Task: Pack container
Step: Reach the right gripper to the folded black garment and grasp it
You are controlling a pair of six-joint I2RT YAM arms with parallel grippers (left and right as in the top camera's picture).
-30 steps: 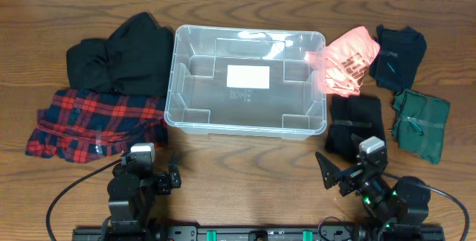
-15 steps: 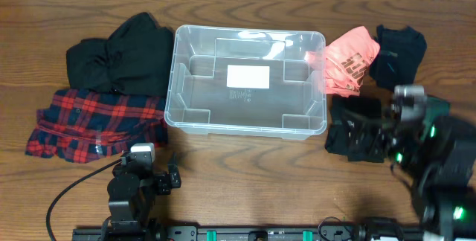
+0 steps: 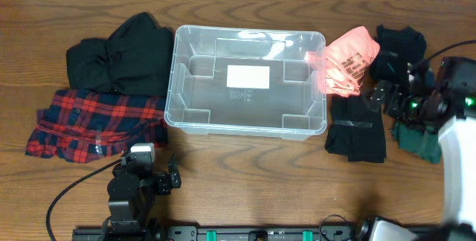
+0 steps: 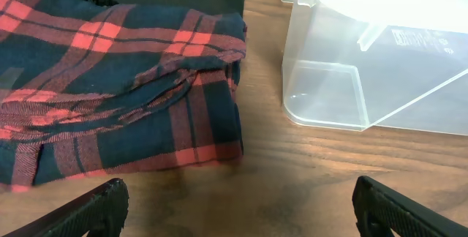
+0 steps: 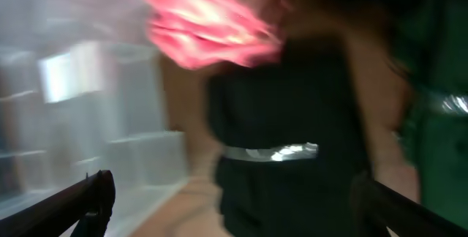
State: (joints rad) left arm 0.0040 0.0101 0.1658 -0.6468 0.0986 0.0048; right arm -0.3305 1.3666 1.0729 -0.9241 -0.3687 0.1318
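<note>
Next I will lower my right gripper to the folded black garment's edge by the green garment, because a strip of bare wood [image 4: 238, 211] leaves the black garment's edge free.
The container [image 3: 173, 85], a clear plastic bin with a white label on its bottom, stands empty at the table's middle. It also shows in the left wrist view [image 4: 380, 54] and, blurred, in the right wrist view [image 5: 66, 127]. My left gripper [image 3: 171, 180] is open and empty near the front edge, over bare wood [image 4: 238, 211]. My right gripper [image 3: 382, 92] is open and empty, in the air over a folded black garment [image 3: 357, 128] to the right of the container. The right wrist view [image 5: 234, 208] is blurred.
A red plaid shirt [image 3: 97, 122] and a black garment [image 3: 119, 55] lie left of the container. On the right lie a pink garment [image 3: 348, 61], two dark garments [image 3: 398, 51] and a green one [image 3: 420, 138]. The plaid shirt [image 4: 110, 83] takes up the left of the left wrist view.
My right arm has risen from the front edge and swung back and to the right, over the clothes right of the container. The left arm and the clothes have not moved.
</note>
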